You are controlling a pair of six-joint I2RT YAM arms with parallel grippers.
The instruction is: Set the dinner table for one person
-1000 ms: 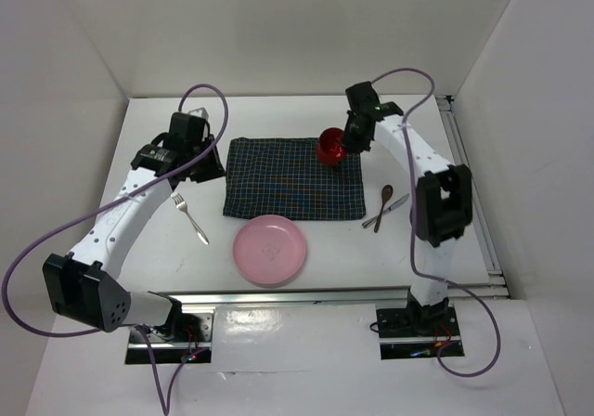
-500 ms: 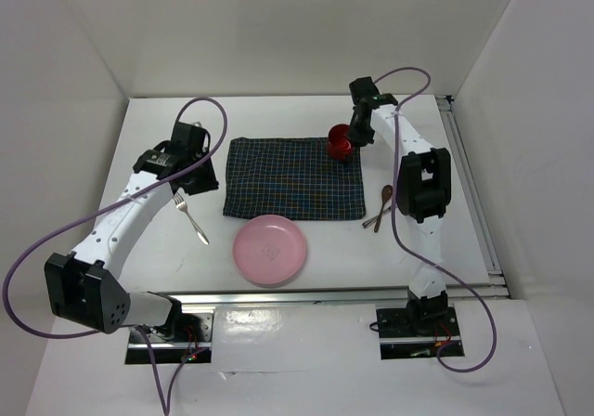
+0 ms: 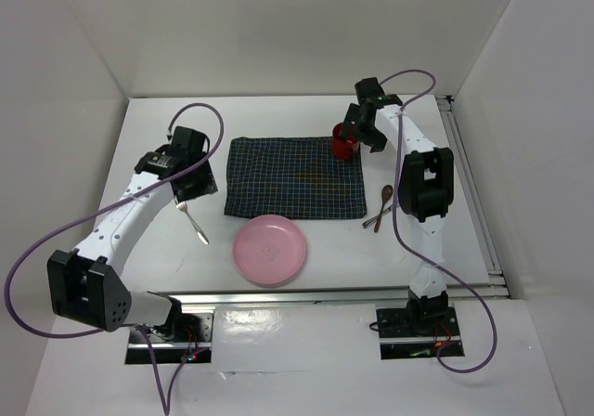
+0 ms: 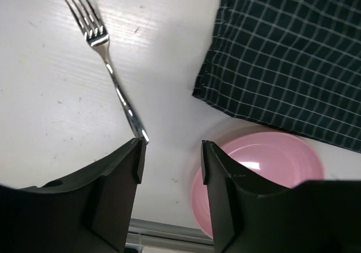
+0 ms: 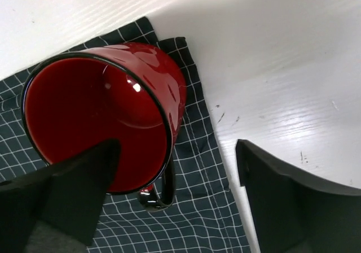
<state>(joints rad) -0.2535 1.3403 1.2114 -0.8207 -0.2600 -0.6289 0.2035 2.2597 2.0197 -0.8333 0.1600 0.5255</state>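
I will next move my left gripper down and to its left in the wrist view to the fork's handle (image 3: pixel 195 227) (image 4: pixel 122 95), and turn it to match the slant of the handle.
On the white dinner table (image 3: pixel 278 119) lies a dark checked cloth (image 3: pixel 295 176). A red mug (image 3: pixel 344 143) stands on its far right corner. My right gripper (image 3: pixel 360 136) is open around the mug's handle side, its jaws wide apart and gripping nothing. In the right wrist view the mug (image 5: pixel 107 112) sits by the left finger and the gripper (image 5: pixel 177 151) is over the cloth's edge (image 5: pixel 208 208). My left gripper (image 3: pixel 190 180) is open and empty just above the fork (image 3: pixel 193 221). In the left wrist view, the fork's (image 4: pixel 110 72) handle end is next to the left fingertip.
A pink plate (image 3: pixel 269 249) sits in front of the cloth, and shows in the left wrist view (image 4: pixel 265 162) behind the right finger. A spoon and knife (image 3: pixel 382 207) lie crossed to the right of the cloth. Metal rails (image 3: pixel 473 193) run along the right and near table edges.
The right gripper carried the mug to the cloth's far right corner and opened, letting it go. The left gripper opened wider and moved slightly nearer, toward the fork.
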